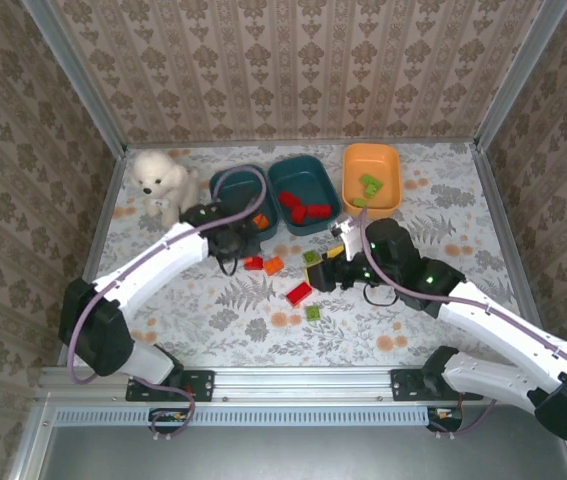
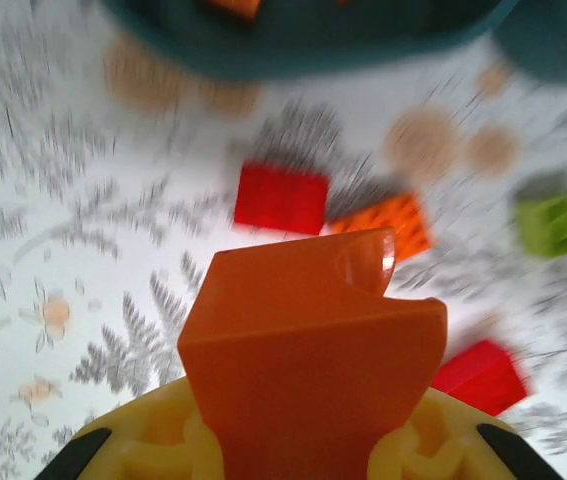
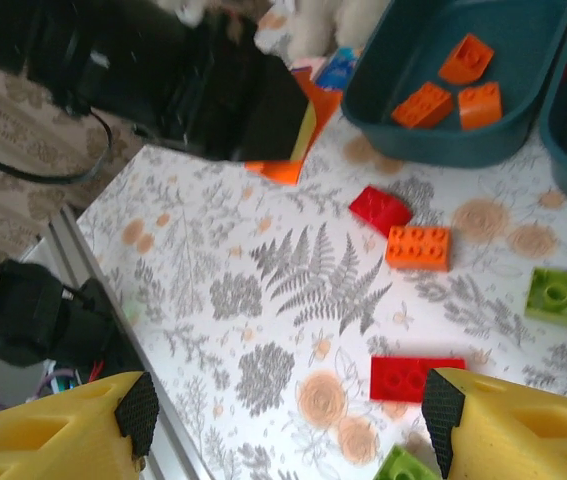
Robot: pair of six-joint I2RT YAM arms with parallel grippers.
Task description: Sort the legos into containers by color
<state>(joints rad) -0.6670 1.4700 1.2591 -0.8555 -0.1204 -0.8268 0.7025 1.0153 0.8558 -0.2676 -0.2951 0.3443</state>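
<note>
The orange lego in my left gripper will next go outward over the teal container nearest the plush dog (image 2: 308,28), and I will let go of it there, since orange legos are already in it.
My left gripper (image 1: 228,243) is shut on an orange lego (image 2: 313,350), just in front of the left teal container (image 1: 225,183), which holds orange legos (image 3: 443,95). Ahead of it on the table lie a red lego (image 2: 281,197), an orange one (image 2: 393,222) and a green one (image 2: 555,222). My right gripper (image 3: 288,410) hangs open over bare table with nothing between its fingers; a flat red lego (image 3: 413,378) lies beside its right finger. The middle teal container (image 1: 281,172) holds red legos, the orange container (image 1: 395,170) green ones.
A white plush dog (image 1: 161,180) sits at the back left beside the left tray. Patterned walls close in three sides, and a metal rail (image 1: 283,380) runs along the near edge. The two grippers (image 1: 325,272) are close together around the loose bricks.
</note>
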